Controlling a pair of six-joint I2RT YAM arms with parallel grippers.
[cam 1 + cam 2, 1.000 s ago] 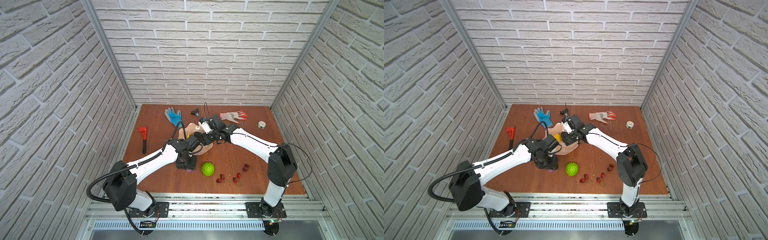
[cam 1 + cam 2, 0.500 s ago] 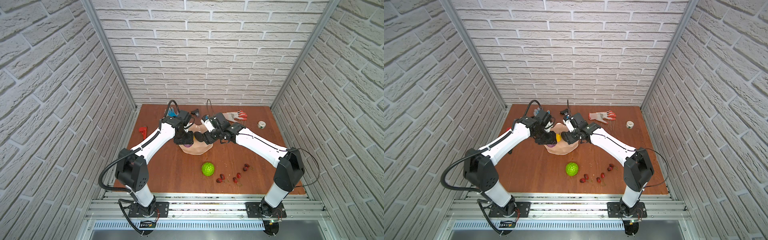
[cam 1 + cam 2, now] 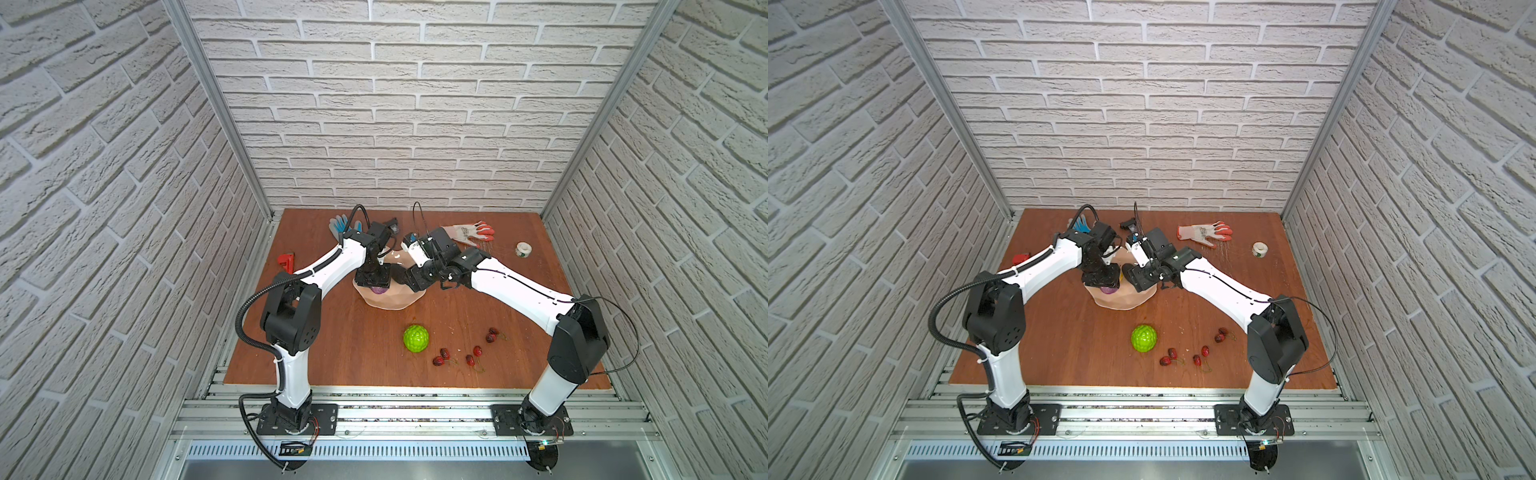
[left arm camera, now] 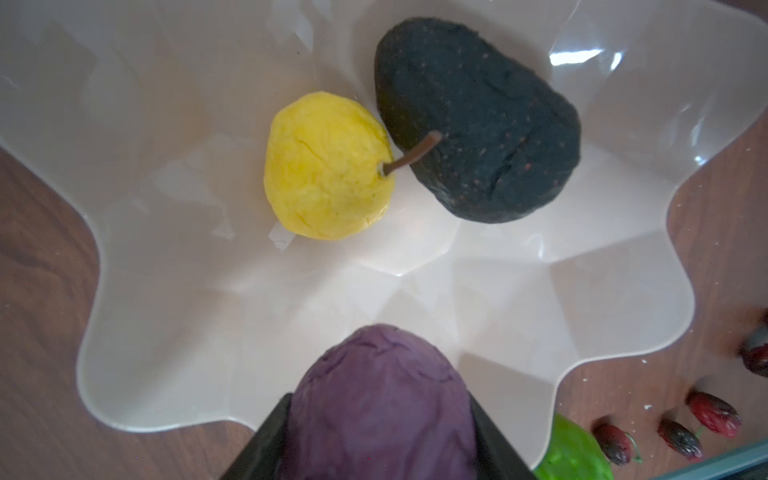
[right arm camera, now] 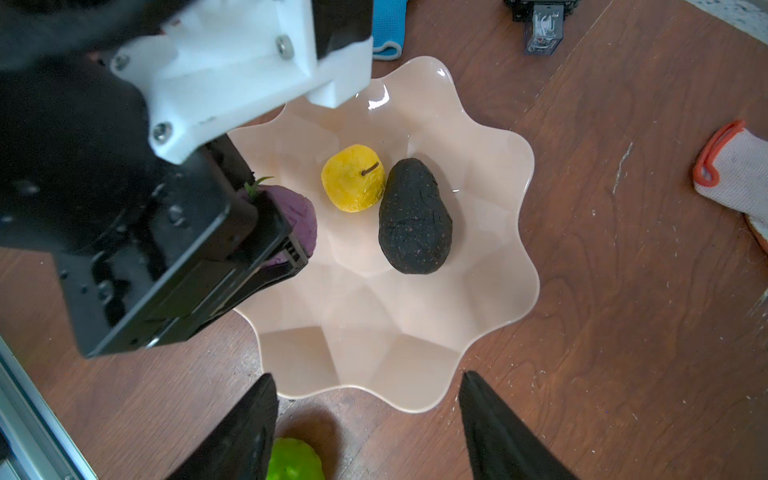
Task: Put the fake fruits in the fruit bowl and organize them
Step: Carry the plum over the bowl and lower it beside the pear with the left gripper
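I should next lower my left gripper into the bowl and release the purple fruit [image 4: 382,390] on the bare bottom beside the yellow fruit.
The pale peach fruit bowl [image 3: 390,302] [image 5: 528,266] sits mid-table, towards the back. Inside it lie a yellow fruit [image 5: 353,178] [image 4: 328,166] and a black avocado [image 5: 415,220] [image 4: 478,124], touching each other. My left gripper [image 4: 380,399] [image 3: 374,282] is shut on the purple fruit [image 4: 382,390] [image 5: 299,216] and holds it over the bowl's left part. My right gripper [image 5: 368,377] hangs open and empty above the bowl's near rim. On the table in front are the green ball [image 3: 416,338] [image 3: 1144,338] and several red cherries [image 3: 469,353] [image 4: 712,413].
A blue glove [image 3: 338,226], a small black device [image 5: 540,25], an orange-white glove [image 3: 469,232] and a white tape roll [image 3: 523,249] lie along the back. A red tool [image 3: 286,262] is at the left edge. Brick walls enclose three sides.
My left arm has carried the purple fruit from the table's front, beside the green ball, up and back over the bowl. The right arm has drawn back slightly to the right and stays open.
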